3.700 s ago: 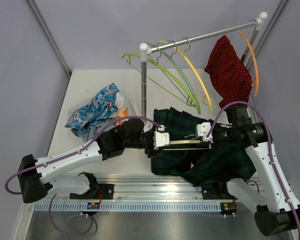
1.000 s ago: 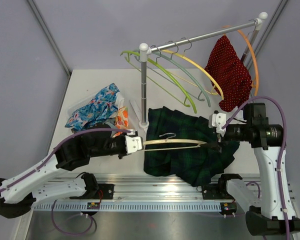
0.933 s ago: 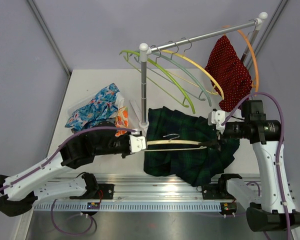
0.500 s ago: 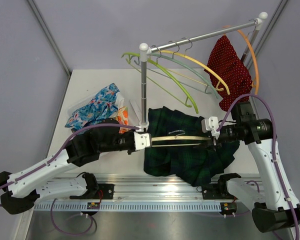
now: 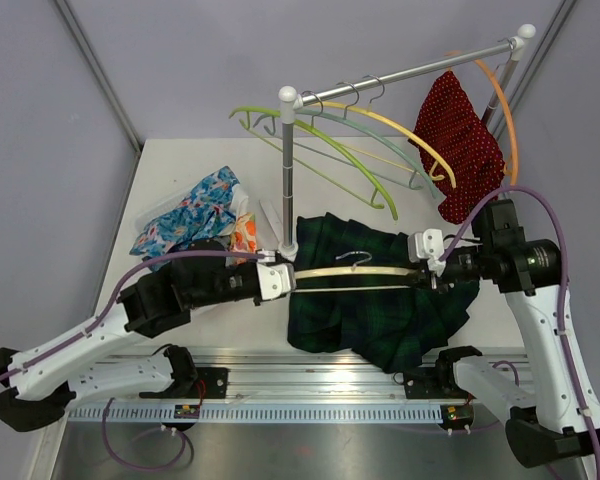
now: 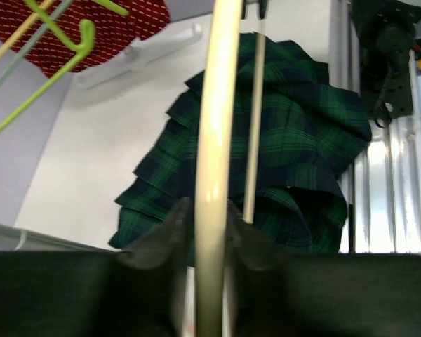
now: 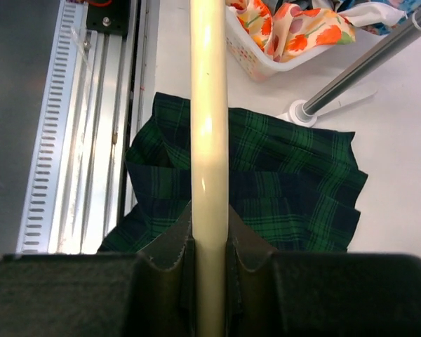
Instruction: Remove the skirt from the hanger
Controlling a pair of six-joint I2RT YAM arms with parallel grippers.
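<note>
My right gripper rises outward next, hooks the cream hanger (image 5: 355, 273) over the rack's metal bar (image 5: 430, 63) and releases it, as the bar lies above and outward of my gripper.
A cream hanger (image 5: 355, 273) is held level between my two grippers above the table. My left gripper (image 5: 280, 278) is partly open around its left end (image 6: 212, 175). My right gripper (image 5: 427, 268) is shut on its right end (image 7: 209, 140). The dark green plaid skirt (image 5: 380, 300) lies crumpled on the table under the hanger, off it. It also shows in the left wrist view (image 6: 295, 154) and in the right wrist view (image 7: 281, 182).
A clothes rack (image 5: 288, 170) stands behind, with green (image 5: 320, 150), yellow (image 5: 400, 130) and orange hangers and a red dotted garment (image 5: 465, 145). A white basket of floral clothes (image 5: 195, 215) sits at the left. A metal rail (image 5: 310, 385) runs along the near edge.
The skirt has come off the hanger and dropped to the table. Both grippers moved apart to the hanger's ends and now hold it a little higher. The rack's hangers are swinging.
</note>
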